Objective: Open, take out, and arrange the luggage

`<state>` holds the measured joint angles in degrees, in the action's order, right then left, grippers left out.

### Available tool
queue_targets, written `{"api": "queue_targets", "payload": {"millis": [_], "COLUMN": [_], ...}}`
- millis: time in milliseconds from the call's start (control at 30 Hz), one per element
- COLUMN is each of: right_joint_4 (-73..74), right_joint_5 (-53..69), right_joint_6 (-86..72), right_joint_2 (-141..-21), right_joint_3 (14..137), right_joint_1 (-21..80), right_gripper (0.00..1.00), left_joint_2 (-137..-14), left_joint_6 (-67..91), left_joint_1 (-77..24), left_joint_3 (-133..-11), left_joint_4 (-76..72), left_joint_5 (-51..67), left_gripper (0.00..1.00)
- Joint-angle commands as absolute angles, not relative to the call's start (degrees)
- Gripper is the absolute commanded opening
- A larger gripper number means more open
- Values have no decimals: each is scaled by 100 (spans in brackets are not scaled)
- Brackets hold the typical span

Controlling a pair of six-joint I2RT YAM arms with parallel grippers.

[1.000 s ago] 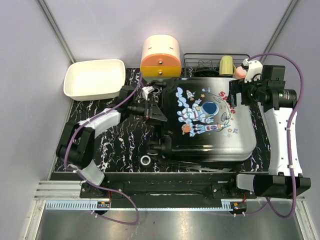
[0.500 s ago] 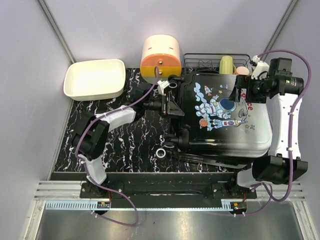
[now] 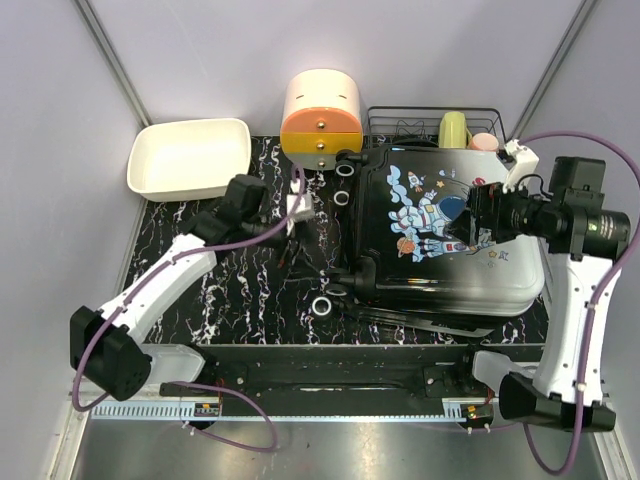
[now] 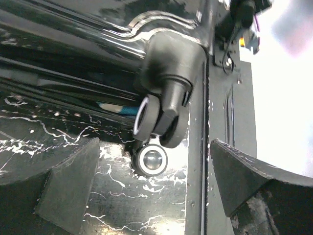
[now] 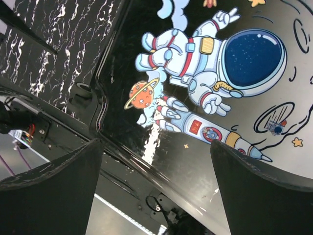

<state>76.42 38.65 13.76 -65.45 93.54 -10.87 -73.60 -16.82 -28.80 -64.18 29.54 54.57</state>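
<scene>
The near wheel of the luggage's lid juts free below my left gripper, to its right in the top view, so next I need to move my left gripper down and across to straddle it.
The luggage [image 3: 450, 270] lies flat and closed on the black marbled table, astronaut picture up, its wheeled end facing left. My left gripper [image 3: 300, 235] is open and empty, just left of that end. In the left wrist view its open jaws [image 4: 156, 196] frame a suitcase wheel [image 4: 152, 159] under its grey housing [image 4: 171, 63], without touching it. My right gripper [image 3: 462, 222] hovers open over the lid. The right wrist view [image 5: 156, 191] shows the astronaut [image 5: 210, 63] and the glossy shell between its fingers [image 5: 54, 186].
A white tray [image 3: 188, 158] sits at the back left. A cream-and-orange cylindrical box [image 3: 321, 110] stands behind the suitcase. A wire basket [image 3: 405, 118] at the back right holds a yellow-green cup [image 3: 453, 128] and a pink item [image 3: 484, 142]. The table's front edge [image 3: 330, 352] is near.
The suitcase slid right and back a second ago, then stayed. My left arm has drawn back to the left, off the suitcase. My right gripper has moved in over the lid.
</scene>
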Motion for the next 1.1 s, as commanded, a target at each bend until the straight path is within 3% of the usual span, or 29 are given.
{"api": "queue_targets", "payload": {"millis": [0,300,400,533,567,633,667,700,1067], "right_joint_4": [8295,9334,9334,9334,9334,9343,9343,9334,9334], "right_joint_5": [4184,3446,3331,3970,4121,4559,4649,4710,5739], "right_joint_6": [2256,3637,3857,4183,4244,4499,4596,4779,5932], "right_joint_2": [-6171,-5758,-5460,-4941,-4844,-4475,-4369,-4177,-3305], "right_joint_3": [9264,9483,9527,9256,9159,8834,8729,8545,7735], "right_joint_1": [-1046,-774,-660,-598,-598,-598,-598,-598,-598], "right_gripper": [100,94,94,91,91,87,86,84,68], "left_joint_2": [-7453,-8138,-8261,-8192,-8087,-7964,-7850,-7788,-8208], "left_joint_6": [-3575,-3664,-3683,-3043,-2937,-2559,-2410,-2043,780], "left_joint_1": [-3374,-4271,-4613,-4693,-4693,-4693,-4685,-4676,-3903], "left_joint_3": [-6231,-6144,-6065,-6090,-6160,-6423,-6521,-6617,-8911], "left_joint_4": [3647,2725,2690,2269,2233,2180,2093,2031,1284], "left_joint_5": [5160,4088,3808,3621,3638,3700,3709,3692,3463], "left_gripper": [99,99,91,56,39,24,7,0,0]}}
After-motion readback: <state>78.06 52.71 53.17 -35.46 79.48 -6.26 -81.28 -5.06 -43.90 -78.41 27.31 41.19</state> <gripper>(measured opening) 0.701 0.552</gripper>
